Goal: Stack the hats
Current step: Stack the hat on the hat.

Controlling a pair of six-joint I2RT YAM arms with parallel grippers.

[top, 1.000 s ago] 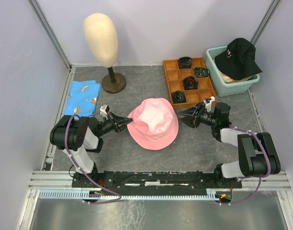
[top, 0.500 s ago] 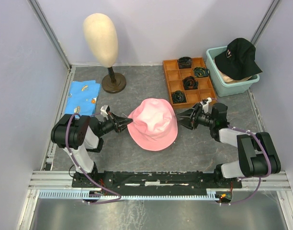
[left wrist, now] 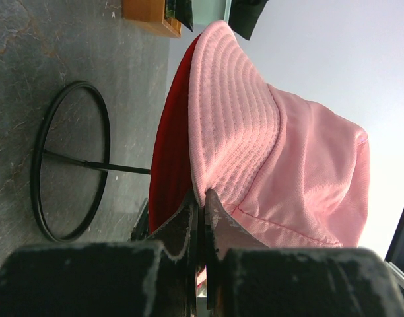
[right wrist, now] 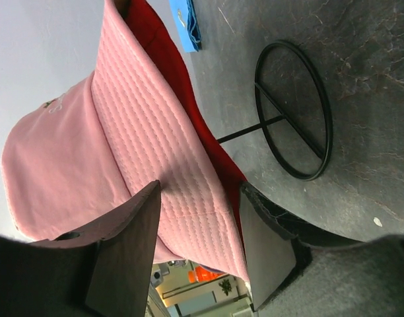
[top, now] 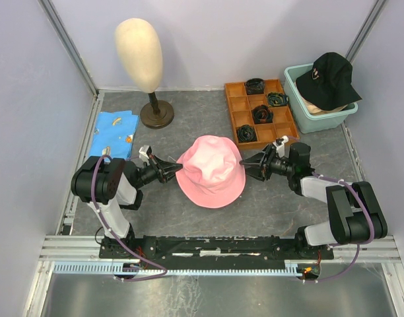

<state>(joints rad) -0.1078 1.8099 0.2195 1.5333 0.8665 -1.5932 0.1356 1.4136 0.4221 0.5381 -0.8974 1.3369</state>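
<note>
The left gripper next needs to move gently down and slightly back to settle the hat over the wire stand and let go of the hat's brim (left wrist: pixel 228 132), since the stand's post already reaches inside the hat.
A pink bucket hat (top: pixel 212 170) with a red lining sits raised above the table's middle on a black wire stand (left wrist: pixel 96 165). My left gripper (top: pixel 174 168) is shut on the left edge of its brim (left wrist: pixel 228 132), the fabric pinched between the fingertips. At the hat's right side my right gripper (top: pixel 245 163) is open, its two fingers standing either side of the brim (right wrist: pixel 182 178) without pressing it. A black cap (top: pixel 329 78) with a pale logo lies on top of the teal tub (top: pixel 321 122) at the back right, a beige hat (top: pixel 314 105) showing beneath it.
A cream mannequin head (top: pixel 139 53) on a brown stand is at the back left. An orange divided tray (top: pixel 235 105) with dark rolled items lies beside the tub. A blue printed cloth (top: pixel 115 134) is at the left edge. The wire stand's ring (right wrist: pixel 324 119) rests on the mat under the hat.
My right gripper has moved left until its open fingers straddle the hat's right brim. The left gripper and the hat have stayed put.
</note>
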